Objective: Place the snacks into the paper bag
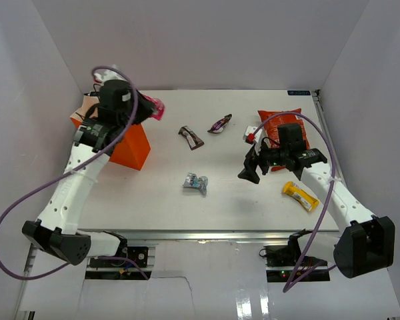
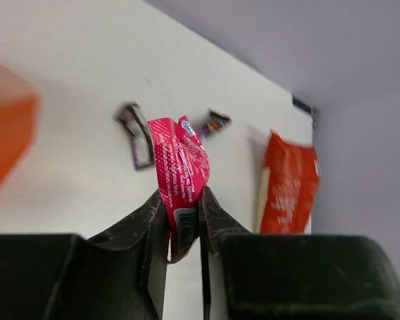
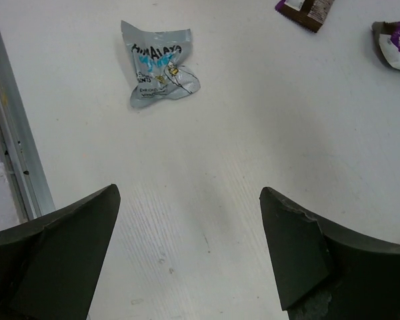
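Observation:
The pink wrapper still hangs outside the bag's rim. My left gripper should swing to the left in the top view over the bag's open top (image 1: 87, 106) (image 2: 3, 85) and let go of the pink wrapper.
The orange paper bag (image 1: 132, 152) stands at the left, blurred at the left edge of the left wrist view (image 2: 7, 127). My left gripper (image 1: 149, 107) is shut on a pink wrapper (image 2: 181, 163), held in the air by the bag's top right (image 1: 157, 108). My right gripper (image 1: 252, 167) is open and empty above bare table (image 3: 190, 193). The silver-blue wrapper (image 1: 195, 182) lies mid-table, ahead of it (image 3: 159, 63). Two dark wrappers (image 1: 191, 137) (image 1: 220, 124) lie further back. The red-orange crisp packet (image 1: 279, 127) is partly under the right arm. The yellow wrapper (image 1: 300, 196) lies at the right.
White walls enclose the table on three sides. A metal rail (image 3: 13, 147) runs along the table's near edge.

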